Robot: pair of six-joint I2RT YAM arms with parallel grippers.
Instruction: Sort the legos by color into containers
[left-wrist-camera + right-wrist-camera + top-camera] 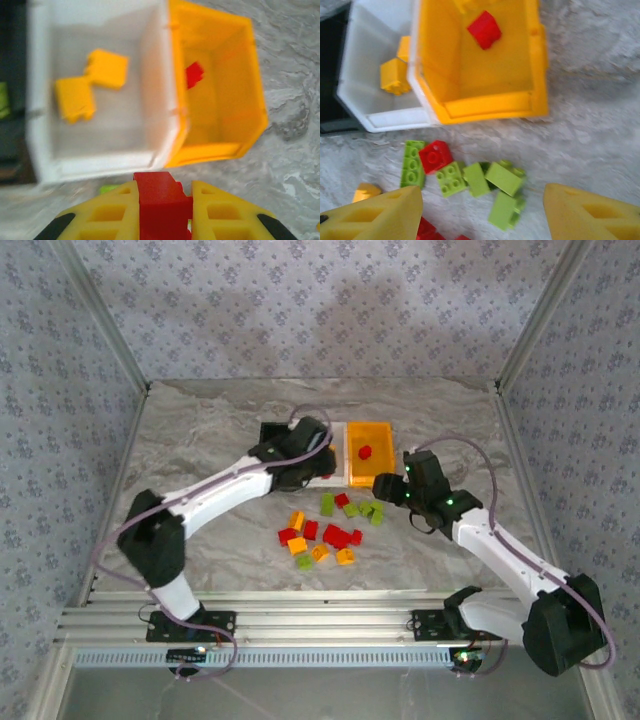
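My left gripper carries its lego outward across the white bin's side and over the orange-yellow bin next. It releases the lego there, since a red lego already lies there.
My left gripper (162,212) is shut on a red lego (159,195), just short of the white bin's (100,167) near wall; seen from above, that gripper (316,464) hangs over the white bin. Two yellow legos (75,99) lie in the white bin. The orange-yellow bin (215,150) holds one red lego (194,75). My right gripper (481,200) stands open above a cluster of green legos (500,177) and a red one (436,156), with nothing between its fingers. More red, yellow and green legos (325,535) are scattered on the table.
The black bin (12,100) sits left of the white one with a bit of green at its edge. The three bins stand side by side at mid-table (390,440). Metal frame posts and patterned walls enclose the marbled tabletop (200,430).
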